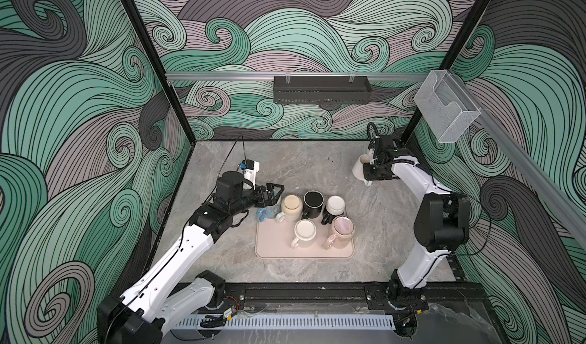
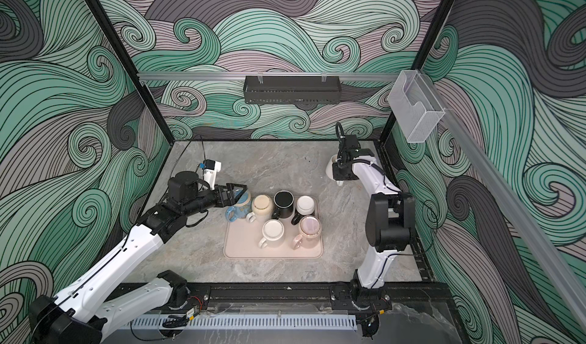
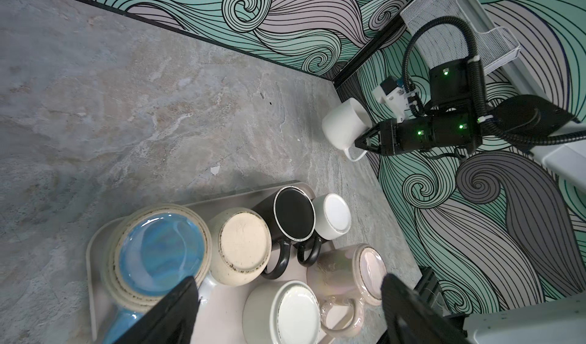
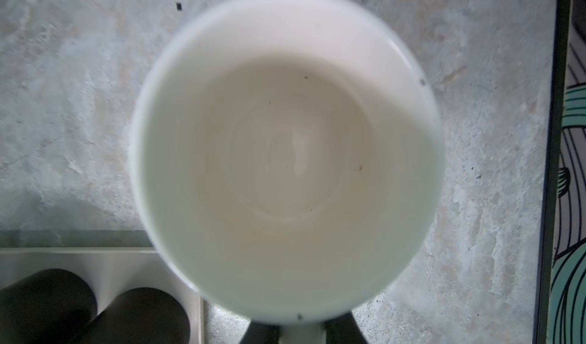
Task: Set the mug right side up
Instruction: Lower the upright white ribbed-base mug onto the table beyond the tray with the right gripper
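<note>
The white mug's opening already faces up, so my right gripper will next move down, put the mug's base on the bare tabletop beneath it and let go of the mug's handle.
My right gripper [image 3: 361, 144] is shut on the handle of a white mug [image 1: 360, 168] near the table's back right corner. The mug's mouth faces up and slightly tilted, and its empty inside [image 4: 285, 152] fills the right wrist view. My left gripper [image 1: 272, 193] hangs open well above a blue mug [image 3: 161, 250] that stands bottom up on the back left corner of the beige tray [image 1: 272, 250]. Nothing is between its fingers [image 3: 171, 310].
Several more mugs stand bottom up on the tray: cream [image 1: 291, 207], black [image 1: 313, 199], white with a black handle [image 1: 335, 206], white [image 1: 304, 231] and pink [image 1: 342, 228]. A black shelf [image 1: 322, 93] and a white wire-mesh bin [image 1: 447, 108] hang on the walls.
</note>
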Controlling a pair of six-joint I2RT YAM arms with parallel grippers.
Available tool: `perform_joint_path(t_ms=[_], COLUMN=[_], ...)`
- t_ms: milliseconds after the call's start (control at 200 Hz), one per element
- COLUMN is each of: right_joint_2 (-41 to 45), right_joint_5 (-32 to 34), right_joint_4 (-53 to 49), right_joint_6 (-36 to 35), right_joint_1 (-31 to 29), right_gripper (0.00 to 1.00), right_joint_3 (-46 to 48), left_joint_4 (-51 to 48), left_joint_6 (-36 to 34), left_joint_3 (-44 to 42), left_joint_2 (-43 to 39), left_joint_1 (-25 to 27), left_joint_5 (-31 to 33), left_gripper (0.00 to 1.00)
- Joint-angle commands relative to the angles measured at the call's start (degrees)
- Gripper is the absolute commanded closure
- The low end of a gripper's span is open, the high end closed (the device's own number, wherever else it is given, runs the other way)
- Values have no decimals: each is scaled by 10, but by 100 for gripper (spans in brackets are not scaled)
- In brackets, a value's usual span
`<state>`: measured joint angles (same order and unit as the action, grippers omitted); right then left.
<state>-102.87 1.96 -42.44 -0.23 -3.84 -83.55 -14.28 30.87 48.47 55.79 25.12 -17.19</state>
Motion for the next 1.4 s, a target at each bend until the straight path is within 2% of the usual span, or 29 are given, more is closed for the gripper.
perform_joint_path(t_ms=[0,365,745,1396], right_joint_2=[12,-49,-64,-80], right_joint_5=[-7,39,35,30], right_joint_4=[67,79,117,120], right_joint_6=[-16,-35,-39,-34], right_joint_1=[10,25,30,31], right_gripper=[100,100,100,100], right_joint_3=[2,-5,14,25], left_joint_4=[1,10,13,20], left_joint_6=[-3,7,7,11], left_joint_3=[-4,-18,-27,-35], left_joint_2=[-1,-7,-10,-7], left_joint_1=[-5,-6,-6,-7], left_joint_5=[-12,-17,-17,-15], left_gripper=[9,9,10,9])
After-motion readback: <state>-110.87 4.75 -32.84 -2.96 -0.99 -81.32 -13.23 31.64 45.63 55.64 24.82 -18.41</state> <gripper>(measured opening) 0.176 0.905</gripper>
